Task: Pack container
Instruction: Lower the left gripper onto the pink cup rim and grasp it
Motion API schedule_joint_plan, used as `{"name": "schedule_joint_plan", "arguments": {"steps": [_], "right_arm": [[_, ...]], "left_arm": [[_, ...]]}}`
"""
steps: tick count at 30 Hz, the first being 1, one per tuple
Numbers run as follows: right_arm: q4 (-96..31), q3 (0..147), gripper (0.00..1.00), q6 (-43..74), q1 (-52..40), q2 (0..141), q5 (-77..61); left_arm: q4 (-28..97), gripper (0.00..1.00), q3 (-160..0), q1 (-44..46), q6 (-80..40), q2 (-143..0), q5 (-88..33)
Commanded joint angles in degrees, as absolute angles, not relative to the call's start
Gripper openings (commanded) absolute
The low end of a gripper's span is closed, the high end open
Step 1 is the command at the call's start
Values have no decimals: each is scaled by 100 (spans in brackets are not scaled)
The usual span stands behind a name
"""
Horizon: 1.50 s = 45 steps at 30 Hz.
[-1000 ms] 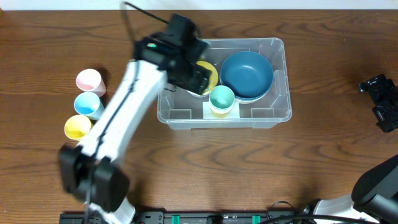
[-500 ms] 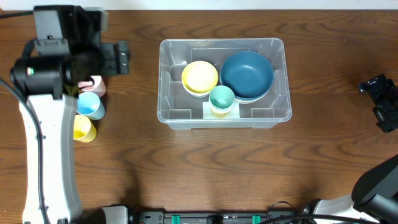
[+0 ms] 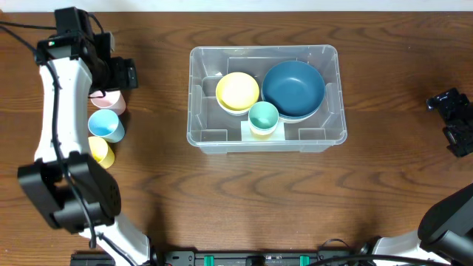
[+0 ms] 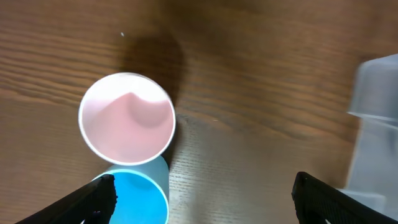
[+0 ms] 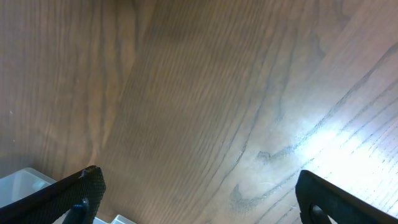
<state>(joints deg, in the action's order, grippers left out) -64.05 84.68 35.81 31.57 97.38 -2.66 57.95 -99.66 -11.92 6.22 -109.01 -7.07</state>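
Observation:
I will next lower my left gripper astride the pink cup's rim on its container side and close it, because that side is clear while the blue cup crowds the pink cup's near side.
The clear plastic container sits mid-table and holds a yellow bowl, a blue bowl and a teal cup. A pink cup, a blue cup and a yellow cup stand in a column at the left. My left gripper is open and empty above the pink cup, with the blue cup by its left finger. My right gripper is open and empty at the far right edge.
The container's corner shows at the right of the left wrist view, and its edge at the lower left of the right wrist view. Bare wood table lies between the cups and the container.
My left arm has swung from over the container to the cups at the left, leaving the yellow bowl in the container. The right arm has not moved.

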Motion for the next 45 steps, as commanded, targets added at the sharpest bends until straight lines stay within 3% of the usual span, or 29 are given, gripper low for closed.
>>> {"name": "schedule_joint_plan", "arguments": {"steps": [1,13,19,23,26,30,41,43,45], "right_arm": [[-6410,8497,99,3662,3197,9762,-259],[-6410,8497,99,3662,3197,9762,-259],[-6410,8497,99,3662,3197,9762,-259],[-6410,8497,99,3662,3197,9762,-259],[-6410,8497,99,3662,3197,9762,-259],[-6410,8497,99,3662,3197,9762,-259],[-6410,8497,99,3662,3197,9762,-259],[-6410,8497,99,3662,3197,9762,-259],[-6410,8497,99,3662,3197,9762,-259]], "left_arm": [[5747,91,-9922,-1225,729,-11104,-637],[5647,89,-9922,-1225,794,-11821,-635],[5640,73,-9920,-1225,810,-11987,-635],[5592,42,-9922,-1225,810,-11987,-635],[5561,26,-9922,-1225,808,-11987,-637],[5555,20,-9922,-1225,808,-11987,-637],[5496,19,-9769,-1225,812,-11987,-572],[5498,7,-9767,-1225,810,-11987,-504],[5496,6,-9767,-1225,808,-11987,-506]]}}
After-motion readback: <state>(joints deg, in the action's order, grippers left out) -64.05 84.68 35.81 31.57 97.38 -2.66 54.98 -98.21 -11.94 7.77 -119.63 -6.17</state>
